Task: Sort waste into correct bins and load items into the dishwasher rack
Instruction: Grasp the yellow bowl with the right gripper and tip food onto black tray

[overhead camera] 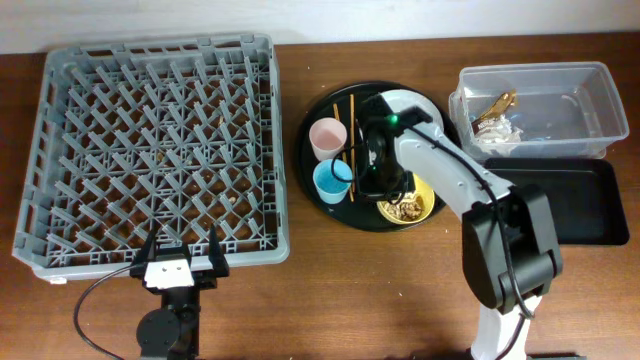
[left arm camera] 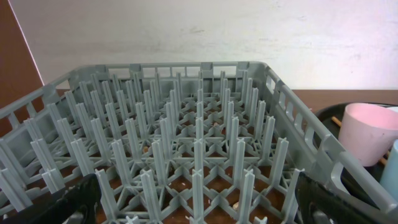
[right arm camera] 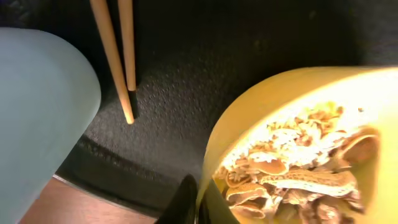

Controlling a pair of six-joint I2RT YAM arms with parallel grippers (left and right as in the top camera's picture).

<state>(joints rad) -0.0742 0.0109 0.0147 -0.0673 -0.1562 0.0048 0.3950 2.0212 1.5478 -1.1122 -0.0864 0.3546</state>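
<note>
The yellow bowl [overhead camera: 428, 195] has scraps in it, so I should raise my right gripper, tip the bowl over the shallow black rectangular tray [overhead camera: 572, 201] and release it on the round tray.
My right gripper [overhead camera: 385, 195] [right arm camera: 200, 202] is shut on the rim of the yellow bowl [overhead camera: 428, 195] [right arm camera: 249, 124], one finger outside and one inside. The bowl holds brownish food scraps with rice [overhead camera: 408, 210] [right arm camera: 298, 168]. The bowl sits on the round black tray with the pink cup [overhead camera: 327, 137] [left arm camera: 370, 134], the light-blue cup [overhead camera: 330, 182] [right arm camera: 37, 112], the chopsticks [overhead camera: 350, 130] [right arm camera: 112, 56] and the pale plate [overhead camera: 415, 103], which my arm partly hides. My left gripper [overhead camera: 183, 250] [left arm camera: 199, 205] is open at the front edge of the grey rack [overhead camera: 150, 150] [left arm camera: 199, 124].
The clear tub [overhead camera: 600, 100] at the back right holds the gold candy wrapper [overhead camera: 497, 105] and the white napkin [overhead camera: 500, 125]. The shallow black rectangular tray [overhead camera: 570, 200] lies just in front of it. The round black tray [overhead camera: 340, 100] [right arm camera: 174, 93] stands between rack and bins.
</note>
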